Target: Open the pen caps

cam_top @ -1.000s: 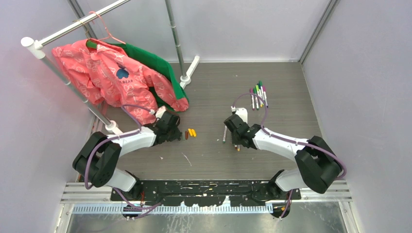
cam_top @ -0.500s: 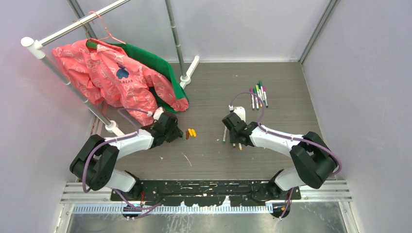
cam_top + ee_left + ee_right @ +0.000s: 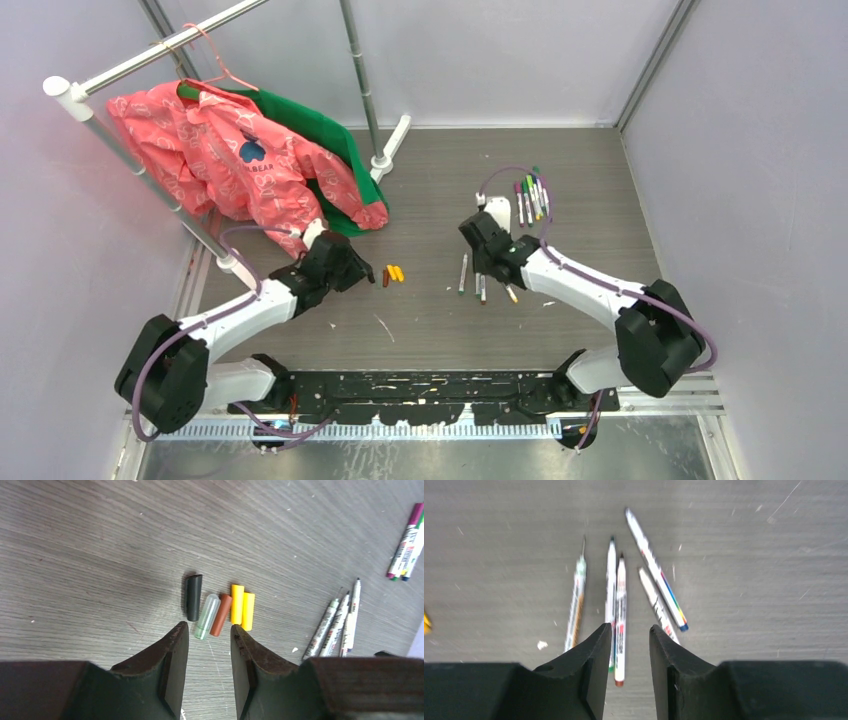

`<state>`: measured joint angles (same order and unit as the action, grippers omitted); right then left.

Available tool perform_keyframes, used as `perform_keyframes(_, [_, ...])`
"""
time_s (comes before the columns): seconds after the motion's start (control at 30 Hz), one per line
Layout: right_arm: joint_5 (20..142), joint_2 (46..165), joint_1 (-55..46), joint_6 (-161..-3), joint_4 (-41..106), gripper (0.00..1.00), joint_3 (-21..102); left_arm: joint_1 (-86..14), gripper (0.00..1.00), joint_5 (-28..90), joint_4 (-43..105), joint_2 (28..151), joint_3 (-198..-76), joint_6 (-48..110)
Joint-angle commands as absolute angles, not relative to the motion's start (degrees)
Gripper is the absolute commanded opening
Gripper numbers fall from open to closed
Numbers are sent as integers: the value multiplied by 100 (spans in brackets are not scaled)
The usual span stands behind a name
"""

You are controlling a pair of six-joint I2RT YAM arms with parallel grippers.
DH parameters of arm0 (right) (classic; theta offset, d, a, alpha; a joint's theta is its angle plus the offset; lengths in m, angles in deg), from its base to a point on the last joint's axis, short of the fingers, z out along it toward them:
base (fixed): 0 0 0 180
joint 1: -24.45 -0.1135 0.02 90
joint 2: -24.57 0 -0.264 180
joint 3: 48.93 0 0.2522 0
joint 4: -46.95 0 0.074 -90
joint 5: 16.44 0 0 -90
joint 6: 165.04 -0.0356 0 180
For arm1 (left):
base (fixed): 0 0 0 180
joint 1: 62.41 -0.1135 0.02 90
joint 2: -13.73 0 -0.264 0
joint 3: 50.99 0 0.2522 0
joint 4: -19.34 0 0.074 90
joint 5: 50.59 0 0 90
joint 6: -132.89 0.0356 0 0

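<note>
My right gripper moves outward from the uncapped pens' bodies and down onto the purple-capped pen's white body next, since that pen still wears its cap.
Several loose pen caps lie in a row on the table: a dark cap, a clear greenish cap, a brown-orange cap and two yellow caps. From above they show as a small cluster. My left gripper is open and empty, just short of the caps. My right gripper is open and empty above several uncapped white pen barrels, which lie near the table's middle with the gripper over them.
Several capped pens lie at the far right, also seen in the left wrist view. A pink jacket and a green garment hang on a rack at the far left.
My left gripper has risen, staying just short of the caps. My right gripper has shifted toward the far side, uncovering the uncapped barrels.
</note>
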<state>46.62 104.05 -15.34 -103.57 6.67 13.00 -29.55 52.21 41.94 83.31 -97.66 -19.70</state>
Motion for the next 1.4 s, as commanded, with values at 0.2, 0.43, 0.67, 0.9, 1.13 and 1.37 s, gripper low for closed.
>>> perform_keyframes(0.2, [4970,11071,-59,-9876,747,39,2979,-2976,38,5176,4216,8187,-10350,-1762])
perform_keyframes(0.43, [5543,12046,691,-9626,1022,39,3617,-2956,38,5099,3987,8473,-10413,-1751])
perform_keyframes(0.67, [5759,12881,1101,-9517,1111,38,4147,-2959,37,5048,3850,8659,-10466,-1718])
perform_keyframes(0.9, [5846,13445,1350,-9424,1031,38,4620,-2958,37,4957,3730,8929,-10574,-1724])
perform_keyframes(1.13, [6045,13877,1559,-9384,874,38,4989,-2962,37,4886,3647,9186,-10700,-1742])
perform_keyframes(1.37, [6176,14154,1648,-9387,857,38,5037,-2960,37,4881,3619,9215,-10740,-1751])
